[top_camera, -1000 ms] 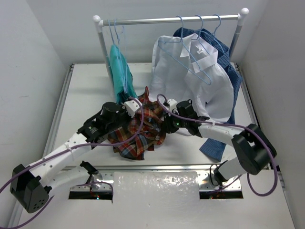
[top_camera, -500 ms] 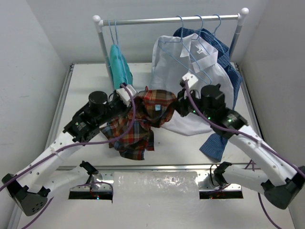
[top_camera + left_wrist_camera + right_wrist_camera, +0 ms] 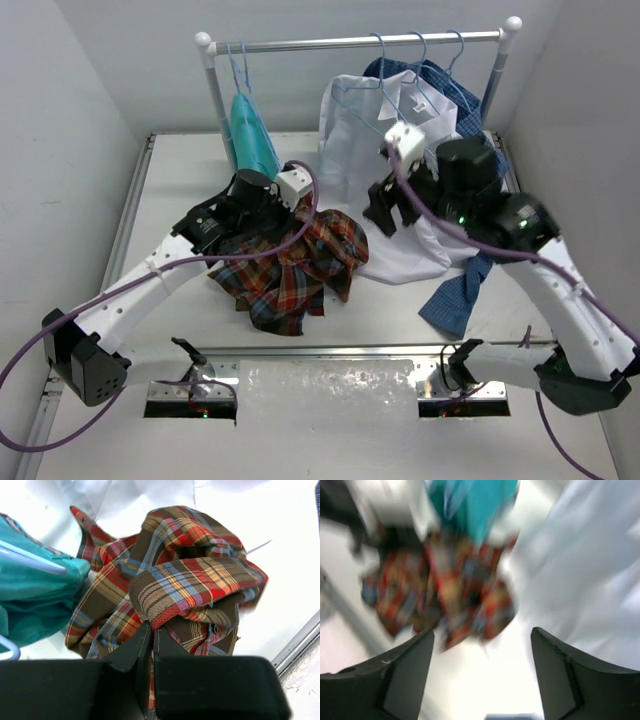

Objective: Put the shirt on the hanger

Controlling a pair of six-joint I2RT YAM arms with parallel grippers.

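The right gripper moves its open fingers outward onto the pale-blue hanger's part below its hook next. That part lies outward of the gripper, as the hanger hangs empty.
The plaid shirt hangs crumpled from my left gripper, its lower part bunched on the table. In the left wrist view the jaws stand pressed together on a fold of the shirt, so the left gripper is shut on it. To the right of the shirt, my right gripper is lifted and open, holding nothing. Its wrist view is blurred, with the shirt ahead of the right gripper. A pale-blue hanger hangs on the rail against the white shirt.
A rail on white posts spans the back. A teal garment hangs at its left on a wire hanger. A white shirt and a blue checked shirt hang at the right, reaching the table behind my right arm.
My right gripper has let go of the plaid shirt, opened and pulled up to the right. The shirt's right side has dropped and now hangs only from the left gripper.
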